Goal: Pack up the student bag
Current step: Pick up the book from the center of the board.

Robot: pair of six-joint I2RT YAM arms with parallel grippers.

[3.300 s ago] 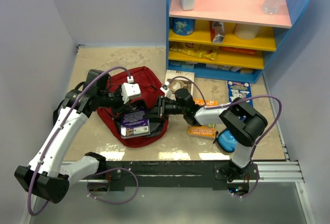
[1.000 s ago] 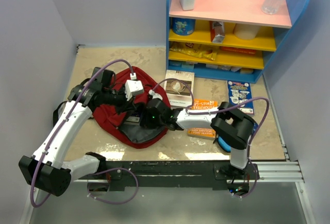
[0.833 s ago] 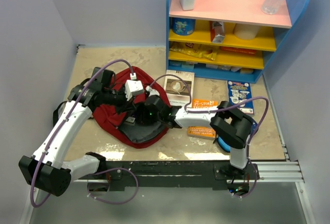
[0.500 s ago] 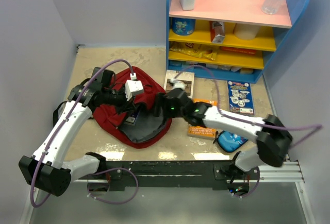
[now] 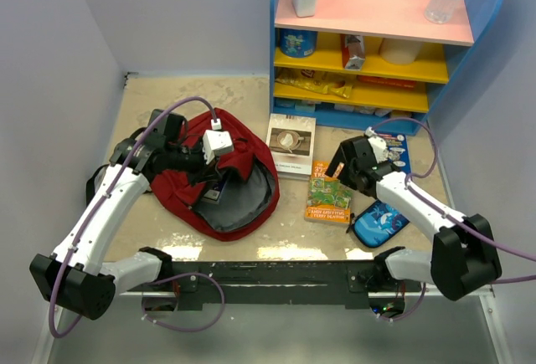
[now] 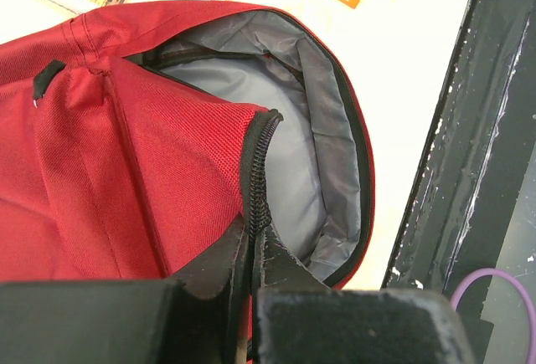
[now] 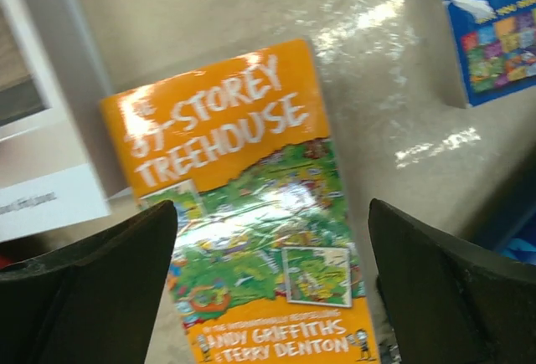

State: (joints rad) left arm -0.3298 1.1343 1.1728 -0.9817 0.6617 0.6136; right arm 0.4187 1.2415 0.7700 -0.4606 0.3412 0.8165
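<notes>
My right gripper will go down next onto the orange book's long edge facing the blue zip pouch (image 7: 344,201), with one fingertip outside it, since bare tabletop there leaves that finger room.
The student bag (image 5: 239,159) lies at the left of the table, dark red, its mouth open and the grey lining (image 5: 243,201) showing. My left gripper (image 5: 215,187) is shut on the black zipper edge (image 6: 258,171) of the bag's mouth and holds it up; the red fabric (image 6: 100,155) and the grey lining (image 6: 251,88) fill the left wrist view. My right gripper (image 5: 343,171) hangs open just above an orange "Treehouse" book (image 5: 328,203), which lies flat between its spread fingers (image 7: 109,272) in the right wrist view, where the book (image 7: 251,213) is untouched.
A white book (image 5: 291,145) lies right of the bag and a blue book (image 5: 387,148) near the shelf. A small blue zip pouch (image 5: 379,223) sits by the front rail (image 5: 276,272). The coloured shelf unit (image 5: 377,54) stands at the back right.
My right arm has pulled out of the bag's mouth and swung right over the orange book, and its jaws have opened wide. The left gripper has kept its hold on the bag.
</notes>
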